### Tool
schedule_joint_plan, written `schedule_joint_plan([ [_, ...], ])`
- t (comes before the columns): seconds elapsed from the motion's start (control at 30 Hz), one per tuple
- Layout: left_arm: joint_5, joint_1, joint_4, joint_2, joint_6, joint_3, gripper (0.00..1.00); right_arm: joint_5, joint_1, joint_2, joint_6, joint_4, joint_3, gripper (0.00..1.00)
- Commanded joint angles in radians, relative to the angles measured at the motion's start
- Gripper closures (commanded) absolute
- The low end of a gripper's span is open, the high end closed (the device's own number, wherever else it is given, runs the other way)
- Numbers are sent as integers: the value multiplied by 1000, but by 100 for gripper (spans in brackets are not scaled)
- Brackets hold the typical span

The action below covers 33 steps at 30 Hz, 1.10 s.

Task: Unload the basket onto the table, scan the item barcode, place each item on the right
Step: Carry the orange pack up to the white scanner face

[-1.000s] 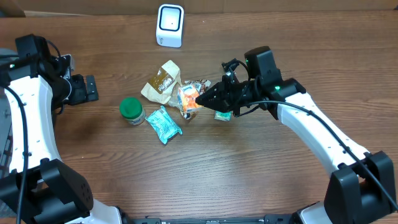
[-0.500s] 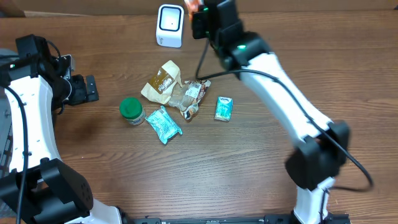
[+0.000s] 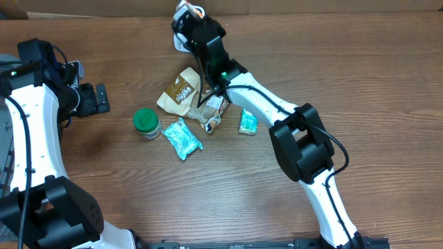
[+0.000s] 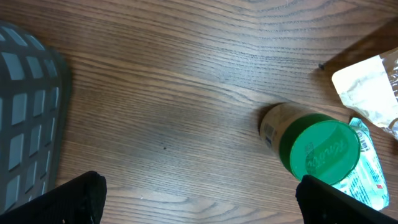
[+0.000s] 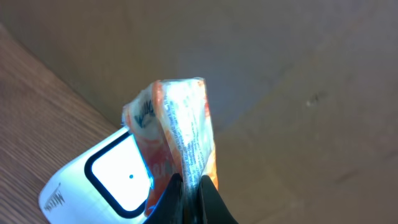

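The packet goes sideways, back and down with my right gripper next for release, since bare tabletop lies below the gripper and to its right in the overhead view.
My right gripper (image 3: 194, 15) is shut on an orange and white snack packet (image 5: 184, 118), pinching its lower edge so it stands upright. The packet hangs right in front of the white barcode scanner (image 5: 104, 182) at the table's back edge. From overhead the arm covers most of the scanner (image 3: 178, 41), and only a sliver of orange packet (image 3: 200, 10) shows. Seen from the right wrist, the gripper (image 5: 191, 200) has its jaws tight on the wrapper. My left gripper (image 3: 97, 99) stands open at the far left, with nothing between its fingers (image 4: 78, 198).
A green-lidded jar (image 3: 146, 122), a teal packet (image 3: 182, 138), a brown pouch (image 3: 179, 90), a clear wrapper (image 3: 214, 108) and a small teal packet (image 3: 248, 122) lie mid-table. In the left wrist view the jar (image 4: 317, 149) lies right, a grey mesh (image 4: 25, 124) left.
The right arm has lifted the orange packet out of the pile and swung it to the back left, up to the scanner. The left arm has not moved.
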Motion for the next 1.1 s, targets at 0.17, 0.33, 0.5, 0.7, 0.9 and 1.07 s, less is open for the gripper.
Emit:
schedule_joint_plan([
  [0.17, 6, -1, 0, 0, -6, -4, 0, 0, -3, 71, -228, 33, 10, 96],
  [0.33, 6, -1, 0, 0, -6, -4, 0, 0, -2, 74, -227, 37, 10, 96],
  [0.5, 6, -1, 0, 0, -6, -4, 0, 34, 11, 46, -210, 89, 10, 96],
  [0.7, 6, -1, 0, 0, -6, -4, 0, 33, 13, -108, 11, -56, 10, 96],
  [0.9, 6, -1, 0, 0, -6, -4, 0, 28, 6, -383, 426, -435, 10, 96],
  [1.07, 6, -1, 0, 0, -6, -4, 0, -102, -40, -660, 773, -915, 10, 96],
])
